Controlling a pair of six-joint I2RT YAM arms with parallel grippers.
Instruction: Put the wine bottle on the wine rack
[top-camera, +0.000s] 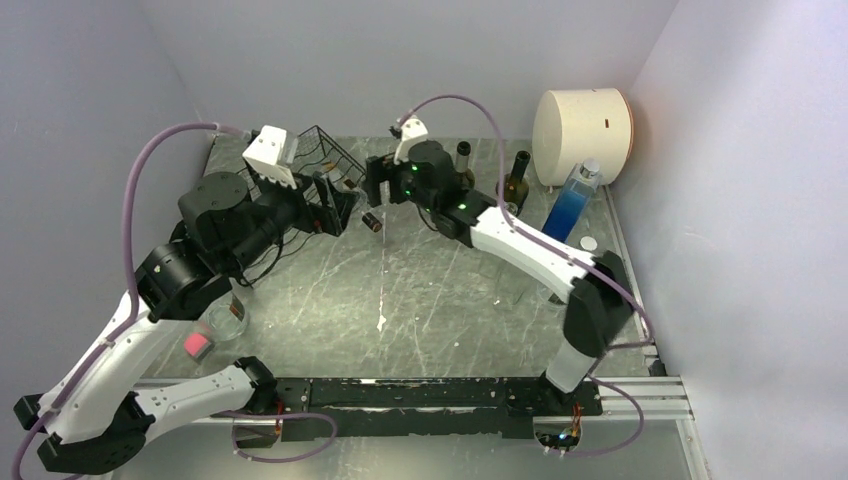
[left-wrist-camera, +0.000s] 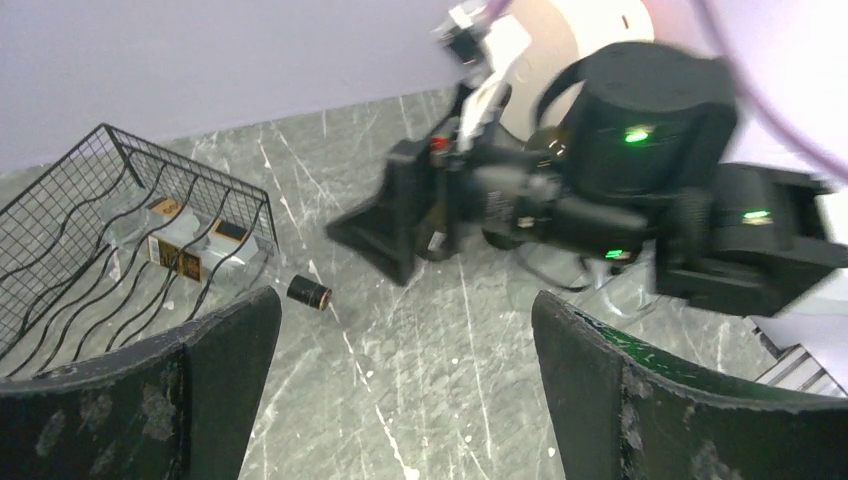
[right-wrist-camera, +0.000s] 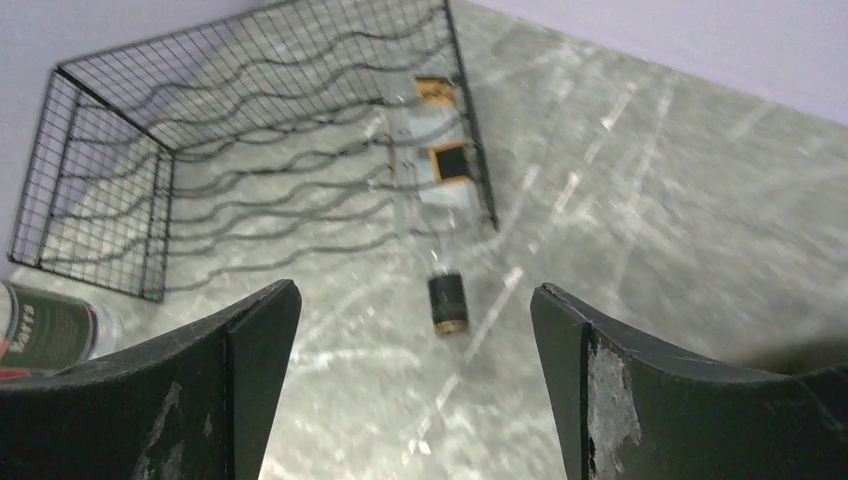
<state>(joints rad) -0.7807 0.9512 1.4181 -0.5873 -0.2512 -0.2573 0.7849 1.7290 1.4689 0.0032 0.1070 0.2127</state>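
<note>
My right gripper comes back next toward the standing clear bottle (top-camera: 510, 281), to its right in the top view, as one bottle already rests in the rack (top-camera: 322, 160).
The black wire-mesh wine rack (top-camera: 322, 160) stands at the back left. It also shows in the left wrist view (left-wrist-camera: 90, 240) and the right wrist view (right-wrist-camera: 250, 150). A clear wine bottle (right-wrist-camera: 442, 175) with small labels lies in the rack's right-hand groove. Its neck and black cap (right-wrist-camera: 447, 303) stick out over the table, and the cap also shows from above (top-camera: 372, 221) and in the left wrist view (left-wrist-camera: 309, 293). My left gripper (left-wrist-camera: 405, 400) is open and empty, just right of the rack's front. My right gripper (right-wrist-camera: 415, 380) is open and empty above the cap.
Two dark upright bottles (top-camera: 463, 160) (top-camera: 516, 180), a blue bottle (top-camera: 570, 205) and a round beige box (top-camera: 582, 122) stand at the back right. A glass (top-camera: 228, 318) and a small pink block (top-camera: 199, 343) sit near left. A green-labelled container (right-wrist-camera: 45, 330) lies beside the rack.
</note>
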